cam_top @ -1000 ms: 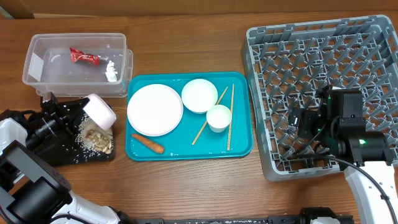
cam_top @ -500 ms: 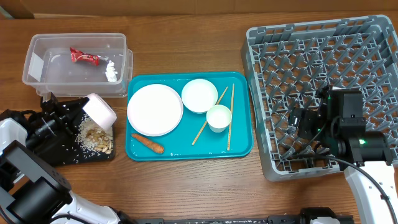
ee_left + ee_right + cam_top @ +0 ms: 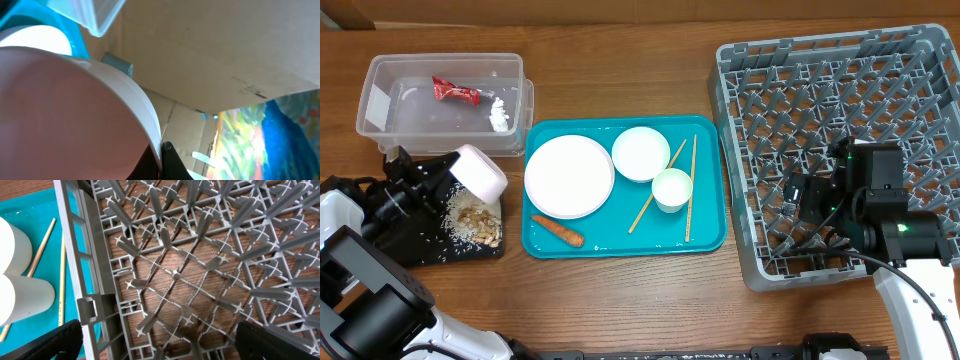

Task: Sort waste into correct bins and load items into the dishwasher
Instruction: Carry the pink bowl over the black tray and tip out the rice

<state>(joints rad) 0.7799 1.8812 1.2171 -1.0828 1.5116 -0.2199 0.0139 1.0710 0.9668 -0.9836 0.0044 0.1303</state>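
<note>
The nut-shell scraps are already on the black tray, so my left gripper should next swing over the white plate (image 3: 569,177) (image 3: 43,39), turn the bowl upright and put it down there.
My left gripper (image 3: 448,170) is shut on the rim of the pale-pink bowl (image 3: 480,173), held tipped on its side over the black tray (image 3: 415,240), where beige nut-shell scraps (image 3: 478,222) lie. In the left wrist view the bowl (image 3: 65,110) fills the lower left of the frame, its rim pinched between the fingers (image 3: 161,160). The clear tub (image 3: 380,110) holds the red wrapper (image 3: 455,91) and the white tissue wad (image 3: 500,113). On the teal tray (image 3: 710,235) are the white plate (image 3: 569,176), white bowl (image 3: 641,153), white cup (image 3: 672,189), chopsticks (image 3: 690,190) and the carrot (image 3: 557,230). My right gripper (image 3: 157,342) is open over the grey rack (image 3: 820,90).
The rack's near-left wall (image 3: 87,280) stands between my right gripper and the teal tray (image 3: 30,210). The cup (image 3: 22,297) and chopsticks (image 3: 61,275) show at the left of the right wrist view. Bare wood lies in front of the trays.
The pink bowl has lifted slightly and shifted up-left over the black tray. The right arm has not moved.
</note>
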